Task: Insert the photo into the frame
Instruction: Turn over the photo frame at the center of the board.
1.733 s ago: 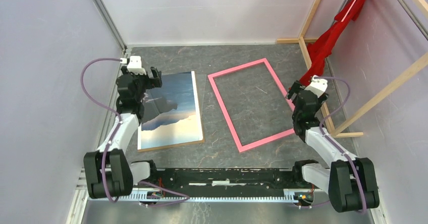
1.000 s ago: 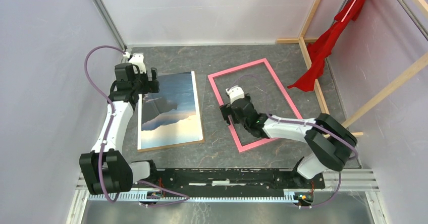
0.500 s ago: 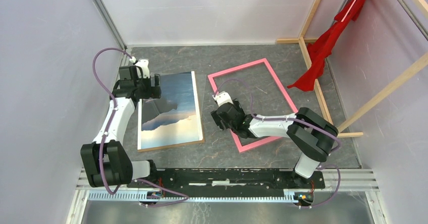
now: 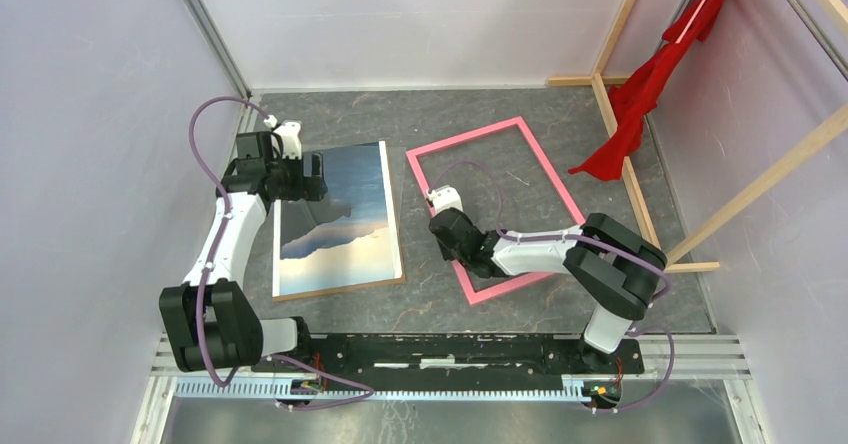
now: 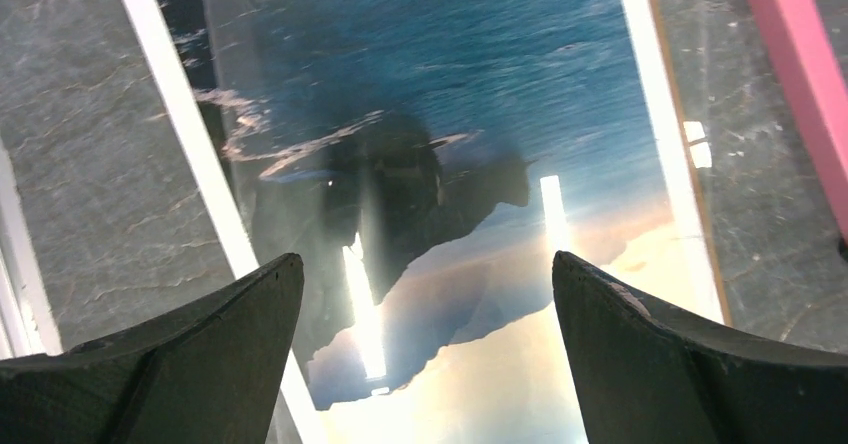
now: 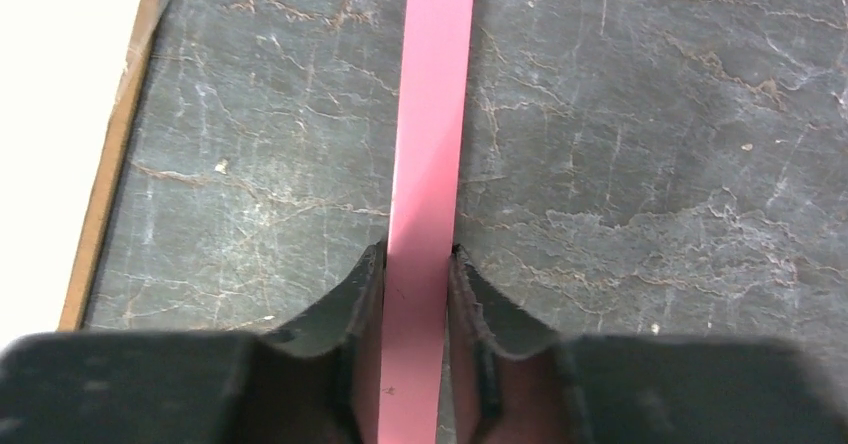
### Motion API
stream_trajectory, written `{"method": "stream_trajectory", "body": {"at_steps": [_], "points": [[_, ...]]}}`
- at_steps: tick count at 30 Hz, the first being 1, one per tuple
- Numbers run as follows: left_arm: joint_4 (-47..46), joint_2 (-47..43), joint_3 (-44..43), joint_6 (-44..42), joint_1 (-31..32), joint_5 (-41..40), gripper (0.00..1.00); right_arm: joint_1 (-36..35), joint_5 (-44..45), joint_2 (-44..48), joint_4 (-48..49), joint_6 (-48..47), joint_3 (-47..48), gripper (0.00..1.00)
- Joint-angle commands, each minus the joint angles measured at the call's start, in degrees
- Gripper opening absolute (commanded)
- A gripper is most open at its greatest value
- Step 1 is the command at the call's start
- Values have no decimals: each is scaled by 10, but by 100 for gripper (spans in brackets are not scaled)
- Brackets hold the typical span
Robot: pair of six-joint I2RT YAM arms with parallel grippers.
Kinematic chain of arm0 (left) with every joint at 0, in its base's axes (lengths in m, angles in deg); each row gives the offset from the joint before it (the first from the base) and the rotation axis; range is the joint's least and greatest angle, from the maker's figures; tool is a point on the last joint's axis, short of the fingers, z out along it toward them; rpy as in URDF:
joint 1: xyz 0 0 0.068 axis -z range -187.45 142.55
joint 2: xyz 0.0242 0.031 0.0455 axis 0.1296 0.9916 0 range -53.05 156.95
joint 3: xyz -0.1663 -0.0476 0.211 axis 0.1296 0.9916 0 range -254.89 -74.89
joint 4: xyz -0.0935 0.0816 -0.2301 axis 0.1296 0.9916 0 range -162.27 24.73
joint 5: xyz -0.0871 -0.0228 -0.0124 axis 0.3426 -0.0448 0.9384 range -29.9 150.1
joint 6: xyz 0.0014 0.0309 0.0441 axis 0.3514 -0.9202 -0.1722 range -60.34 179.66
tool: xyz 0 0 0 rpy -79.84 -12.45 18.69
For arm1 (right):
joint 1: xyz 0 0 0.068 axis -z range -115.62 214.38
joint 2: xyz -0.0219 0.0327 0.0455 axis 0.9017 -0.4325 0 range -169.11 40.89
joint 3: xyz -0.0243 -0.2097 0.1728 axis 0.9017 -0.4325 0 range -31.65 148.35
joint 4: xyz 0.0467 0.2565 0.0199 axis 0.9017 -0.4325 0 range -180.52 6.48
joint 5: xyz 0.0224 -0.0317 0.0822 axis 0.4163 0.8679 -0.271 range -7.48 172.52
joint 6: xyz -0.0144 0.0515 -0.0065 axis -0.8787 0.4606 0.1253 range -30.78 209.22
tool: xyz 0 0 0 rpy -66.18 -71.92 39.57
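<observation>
My right gripper moves the frame's bar nearest the photo up and outward next, tilting the frame (image 4: 465, 136) upright before opening, as it lies flat, front up.
The photo (image 4: 340, 219), a seascape on a brown board, lies flat on the left of the dark floor. My left gripper (image 4: 305, 176) hovers open over its far end; in the left wrist view the photo (image 5: 450, 94) shows between the spread fingers of the left gripper (image 5: 425, 257). To its right lies the pink frame (image 4: 465, 136), front side up. My right gripper (image 4: 440, 226) is shut on the frame's left rail. In the right wrist view both fingers of the right gripper (image 6: 417, 247) press the sides of the frame (image 6: 435, 94), with the photo (image 6: 60, 114) at the left edge.
A red cloth (image 4: 650, 74) hangs at the back right on bare wooden beams (image 4: 620, 24); another beam (image 4: 770, 179) slants along the right wall. Pale walls close in left, back and right. A narrow strip of floor separates photo and frame.
My right gripper has closed on the frame's left rail, and the frame has slid slightly left. The left gripper has drifted a little right over the photo, still open.
</observation>
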Motion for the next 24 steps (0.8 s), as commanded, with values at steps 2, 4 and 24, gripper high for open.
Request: {"method": "stream_trajectory", "body": {"at_steps": [2,4,24], "points": [[11,-16,-29,-20,-1,94,100,-1,30,26,-70,21,49,8],[15,-7,-34,-20,2,104,100,-1,44,48,-83,38,71,0],[68,-25,-78,-21,16,151,100,4,-87,124,-189,260,369,0]]}}
